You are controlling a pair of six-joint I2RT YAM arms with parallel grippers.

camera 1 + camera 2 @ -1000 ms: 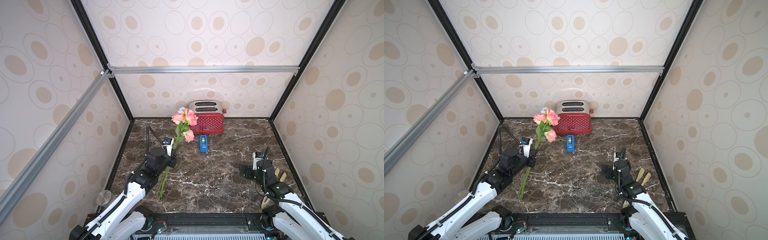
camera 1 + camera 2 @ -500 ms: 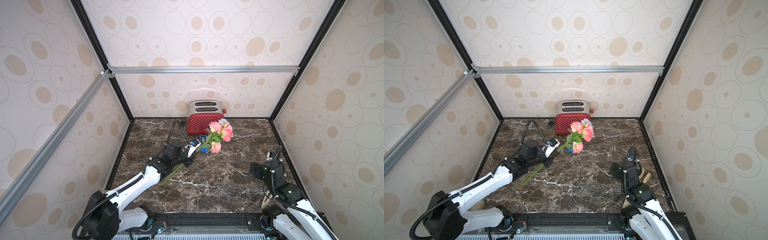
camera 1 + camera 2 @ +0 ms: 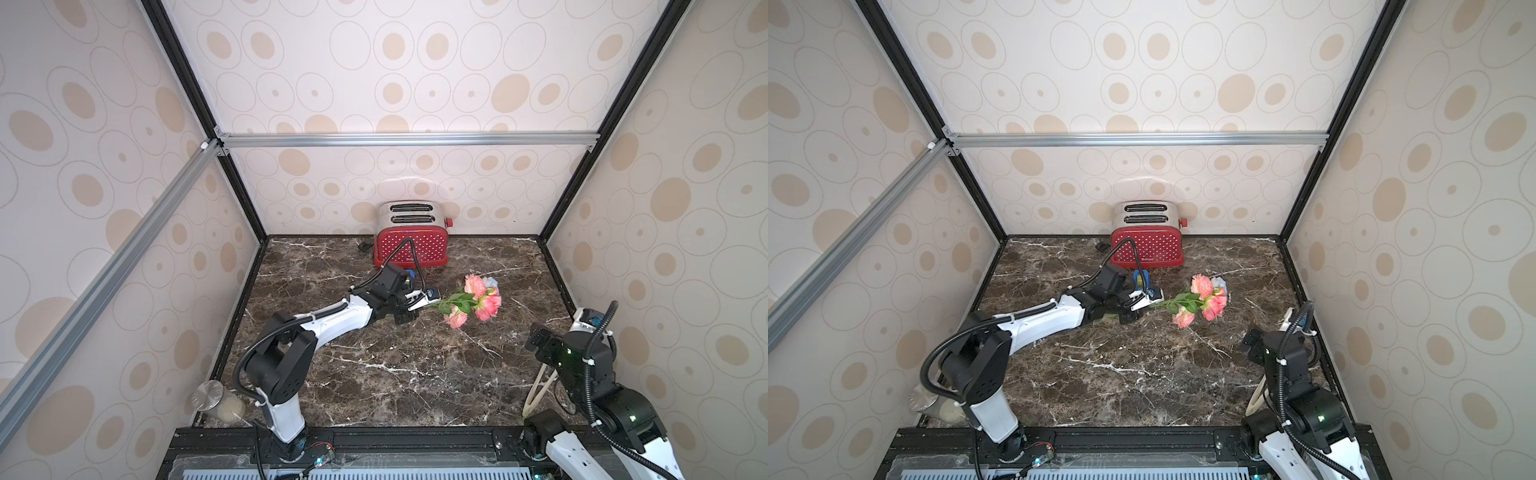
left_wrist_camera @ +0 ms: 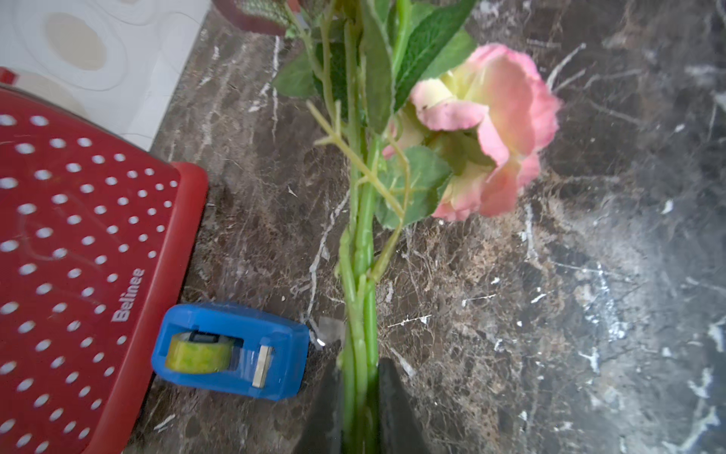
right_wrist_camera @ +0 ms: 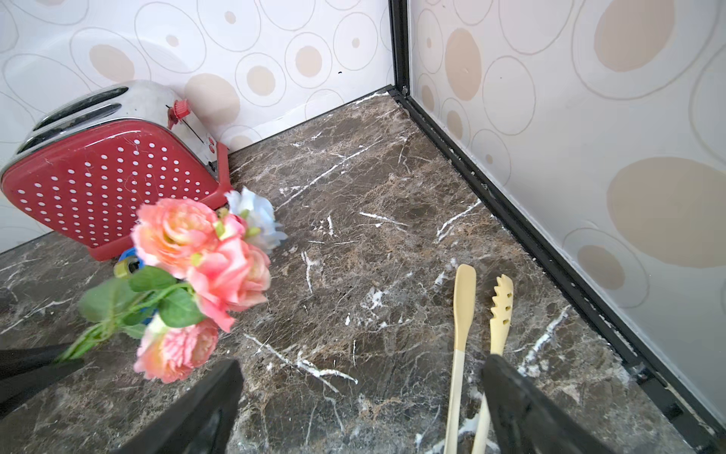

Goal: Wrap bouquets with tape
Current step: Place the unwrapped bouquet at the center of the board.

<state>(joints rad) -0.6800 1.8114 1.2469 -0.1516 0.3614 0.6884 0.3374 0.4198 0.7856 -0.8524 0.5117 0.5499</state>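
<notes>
My left gripper still holds the bouquets above the marble, so next it should move down and lower the bouquets' thin green stems onto the marble (image 3: 429, 311) (image 4: 329, 349) beside the blue dispenser to release them.
My left gripper (image 4: 359, 365) is shut on the thin green stems of the bouquets (image 4: 359, 275), one bunch of pink-peach blooms and a pale blue rose. In both top views the bunch (image 3: 473, 301) (image 3: 1204, 301) lies nearly level above the marble, blooms pointing right, held by the left gripper (image 3: 419, 306) (image 3: 1140, 307). The tape (image 4: 231, 350), a yellowish roll in a blue dispenser, sits beside the stems, its loose end close to them. My right gripper (image 5: 361, 365) stands open and empty at the right (image 3: 540, 340), blooms (image 5: 204, 267) ahead of it.
A red polka-dot toaster (image 3: 411, 241) (image 5: 106, 184) stands against the back wall, just behind the tape dispenser (image 3: 1140, 280). Two pale wooden utensils (image 5: 463, 314) lie by the right wall under the right arm. A jar with a metal lid (image 3: 214, 401) stands at the front left corner.
The left arm has swung the bouquet from upright at the left to nearly level at the centre, blooms pointing right. The right arm has drawn back toward the right wall.
</notes>
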